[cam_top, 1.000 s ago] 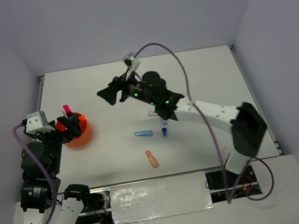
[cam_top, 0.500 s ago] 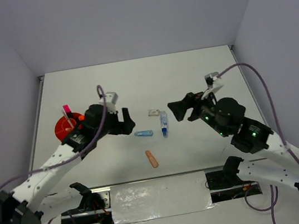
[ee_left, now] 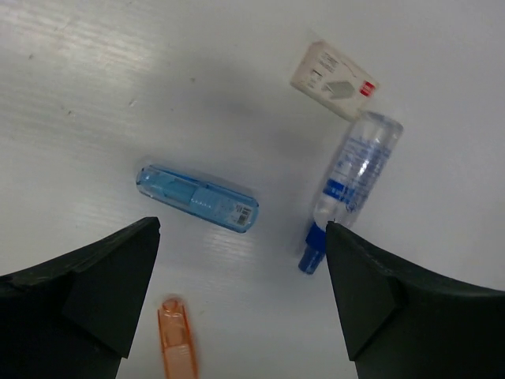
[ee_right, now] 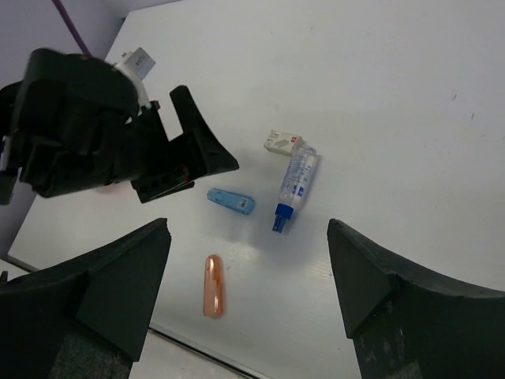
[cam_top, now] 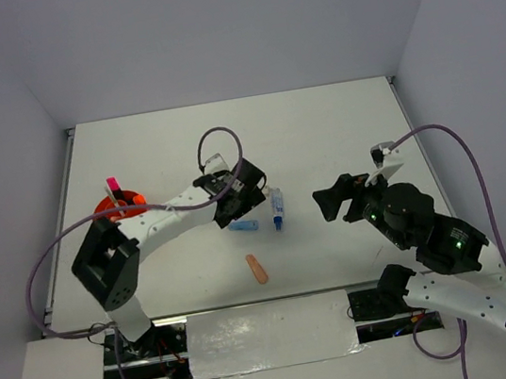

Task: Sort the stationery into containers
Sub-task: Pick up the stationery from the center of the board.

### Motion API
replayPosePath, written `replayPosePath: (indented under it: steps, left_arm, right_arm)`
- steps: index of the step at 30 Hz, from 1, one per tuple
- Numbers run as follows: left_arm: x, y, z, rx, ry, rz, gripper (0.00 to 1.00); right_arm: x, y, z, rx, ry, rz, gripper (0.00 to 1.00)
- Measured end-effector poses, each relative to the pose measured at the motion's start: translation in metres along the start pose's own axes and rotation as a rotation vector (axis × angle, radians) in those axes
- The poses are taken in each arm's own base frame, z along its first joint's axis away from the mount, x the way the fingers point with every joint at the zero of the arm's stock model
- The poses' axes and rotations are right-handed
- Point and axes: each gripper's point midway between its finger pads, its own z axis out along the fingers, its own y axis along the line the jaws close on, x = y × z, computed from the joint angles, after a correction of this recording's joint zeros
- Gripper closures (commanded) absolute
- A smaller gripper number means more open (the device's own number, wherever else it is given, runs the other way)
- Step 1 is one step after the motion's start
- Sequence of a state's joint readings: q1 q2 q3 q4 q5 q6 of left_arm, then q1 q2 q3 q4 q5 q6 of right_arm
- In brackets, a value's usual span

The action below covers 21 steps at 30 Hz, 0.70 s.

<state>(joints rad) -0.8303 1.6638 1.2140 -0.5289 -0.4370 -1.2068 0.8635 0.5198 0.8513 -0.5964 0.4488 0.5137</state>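
The left gripper lowers to the light blue oblong piece [ee_left: 197, 198] next and turns its open fingers toward the piece's long sides.
The round orange tub [cam_top: 109, 212] stands at the left with a pink-capped highlighter [cam_top: 112, 186] upright in it. My left gripper [cam_top: 242, 212] is open and empty, hovering over the middle items. Under it lie a light blue oblong piece [ee_left: 197, 198], a clear marker with a blue cap [ee_left: 352, 183], a white block [ee_left: 334, 69] and an orange see-through oblong piece [ee_left: 177, 341]. My right gripper [cam_top: 331, 199] is open and empty, raised to the right of them. The right wrist view shows the blue piece [ee_right: 231, 200], marker [ee_right: 296, 181], block [ee_right: 282, 142] and orange piece [ee_right: 213, 286].
White walls close in the table at the back and both sides. The table's near edge [ee_right: 197, 347] runs just below the orange piece. The left arm's link [cam_top: 158, 225] stretches from the tub area to the middle.
My left arm swung from the tub to above the middle items. My right arm pulled back from the centre to the right side and is raised there.
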Motion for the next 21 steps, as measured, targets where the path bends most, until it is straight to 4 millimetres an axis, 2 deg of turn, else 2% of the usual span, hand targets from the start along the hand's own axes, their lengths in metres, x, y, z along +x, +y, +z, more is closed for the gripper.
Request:
replayPosePath:
  steps: [4,9,16,21]
  left_arm:
    - [0.001,-0.006,0.015,-0.143,0.019,-0.182,0.05]
    - [0.013,0.010,0.022,-0.266,0.033,-0.321,0.07]
    - [0.023,0.022,0.023,-0.345,0.042,-0.445,0.15]
    - [0.034,0.033,0.036,-0.428,0.044,-0.463,0.16]
  right_arm:
    - [0.003,-0.002,-0.002,-0.001,0.003,0.004,0.12]
    - [0.008,-0.006,-0.008,-0.021,-0.006,0.011,0.13]
    - [0.008,-0.008,-0.014,-0.041,-0.019,0.010,0.12]
    - [0.013,-0.007,-0.018,-0.069,-0.017,0.013,0.13]
